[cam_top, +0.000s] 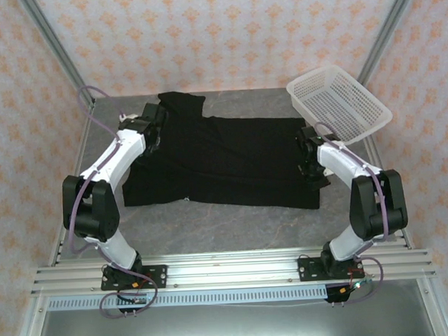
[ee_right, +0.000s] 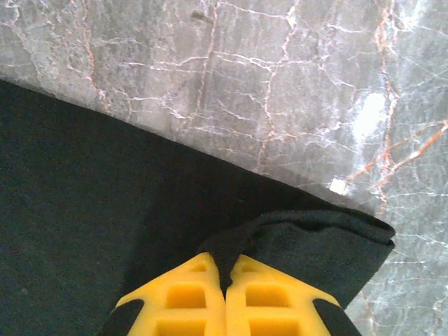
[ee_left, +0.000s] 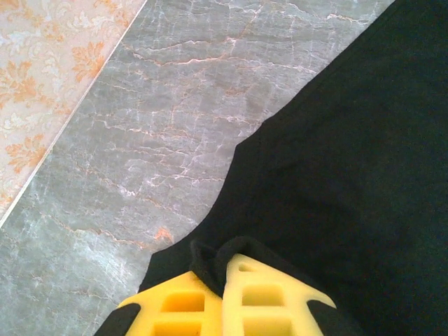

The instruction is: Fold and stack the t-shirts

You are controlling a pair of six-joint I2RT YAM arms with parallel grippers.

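The fold in my left gripper goes farther outward over the shirt's flat body next, toward the far sleeve, for release.
A black t-shirt lies spread across the grey marble table, plain side up, with one sleeve pointing to the far left. My left gripper sits at the shirt's left side near that sleeve. Its yellow fingers are shut on a pinched fold of the black t-shirt. My right gripper is at the shirt's right edge. There the yellow fingers are shut on a raised fold of the t-shirt close to its corner.
A white plastic basket sits tilted at the far right, just beyond my right arm. Patterned walls and metal frame posts close in the table on three sides. Bare marble shows between the shirt and the arm bases.
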